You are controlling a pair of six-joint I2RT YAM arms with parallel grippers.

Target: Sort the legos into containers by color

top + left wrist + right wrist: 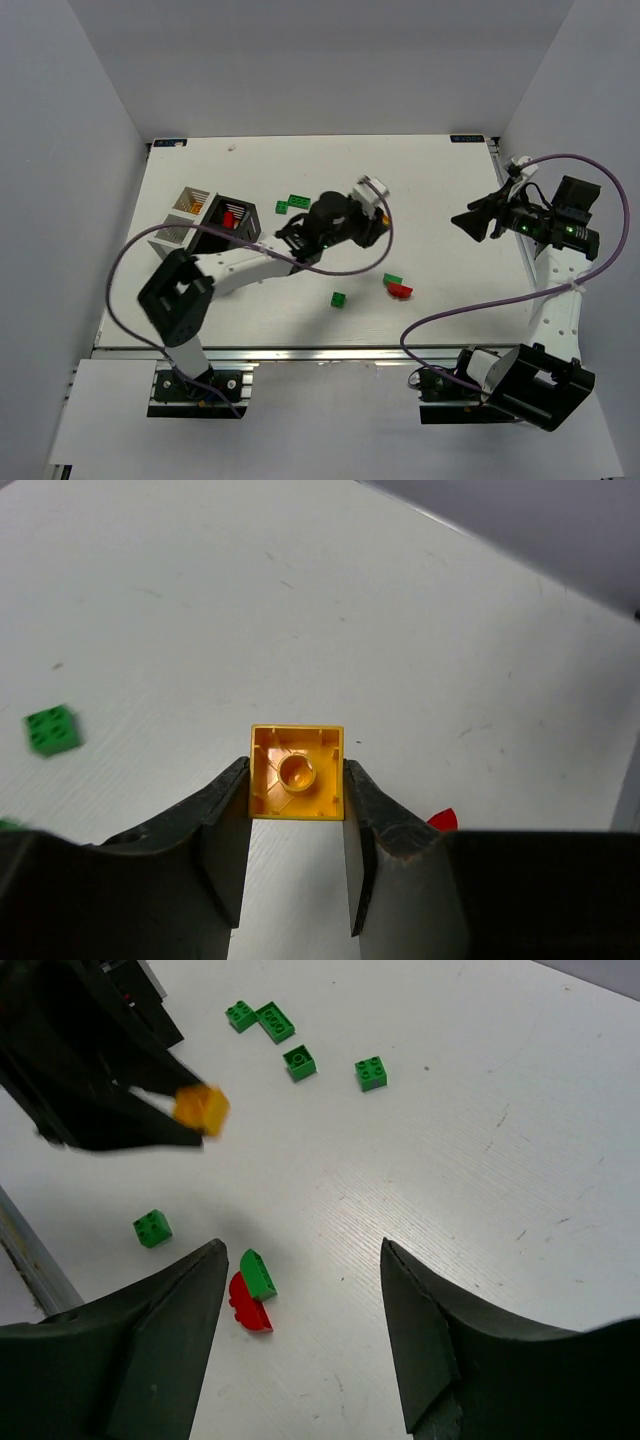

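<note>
The left gripper carries the yellow-orange lego to the left in the top view next, past the black bin [247,210], over the far white bin, where yellow-orange shows.
My left gripper [296,772] is shut on a yellow-orange lego [296,773], held above the table with its hollow underside facing the wrist camera. The same lego [203,1108] shows in the right wrist view. From above, the left gripper [293,238] hangs well to the right of the containers: a black bin [247,210] holding a red lego [230,217], and two white bins [188,203] [168,236]. My right gripper [300,1245] [470,222] is open, holding nothing, high over the table's right side.
Loose legos lie on the table: several green ones [275,1022] [298,1062] [370,1073], a single green one [152,1228] [339,298], and a green half-round [257,1273] touching a red half-round [248,1305] [401,291]. The metal rail [300,352] runs along the near edge.
</note>
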